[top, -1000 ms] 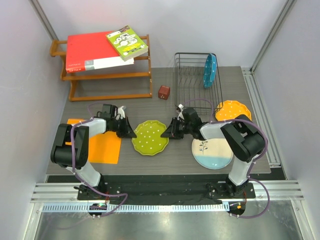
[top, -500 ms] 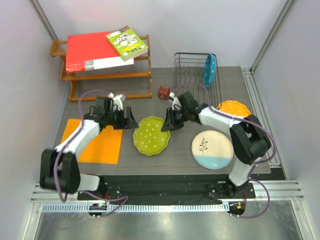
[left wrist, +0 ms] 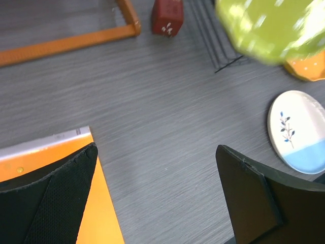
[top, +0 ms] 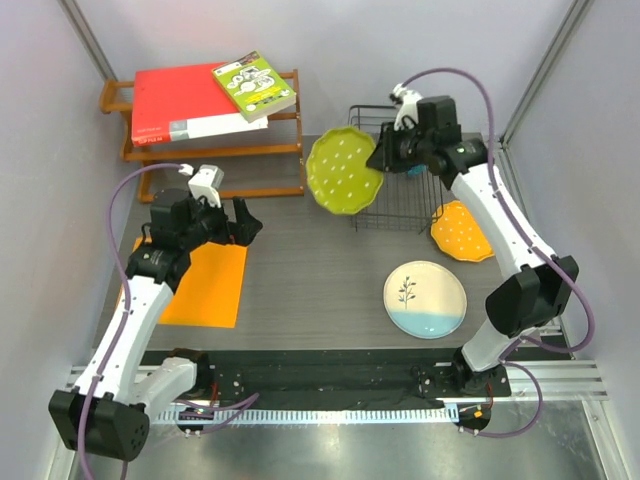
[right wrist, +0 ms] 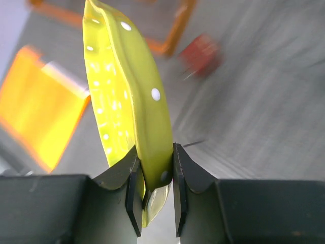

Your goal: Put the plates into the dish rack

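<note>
My right gripper needs to turn outward next and go down next to the blue plate to let go, because the lime green plate (top: 344, 170) is still hanging tilted off the rack's end.
My right gripper (top: 383, 157) is shut on the rim of the lime green plate (top: 344, 170), holding it tilted in the air at the left end of the black wire dish rack (top: 396, 190). In the right wrist view the lime green plate (right wrist: 127, 96) stands on edge between the pads, right gripper (right wrist: 155, 178). A blue plate (top: 421, 140) stands upright in the rack, partly hidden by the arm. The orange-yellow plate (top: 462, 231) and the cream plate (top: 425, 298) lie flat on the table. My left gripper (top: 247, 220) is open and empty over the table beside the orange mat (top: 203, 281).
A wooden shelf (top: 215, 150) with a red book (top: 190, 103) and a green book stands at the back left. A small dark red cube (left wrist: 167, 16) sits to the right of the shelf, left of the rack.
The right arm lifted the lime green plate off the table and carried it back to the rack. The left gripper let go of it, opened wide and rose up.
</note>
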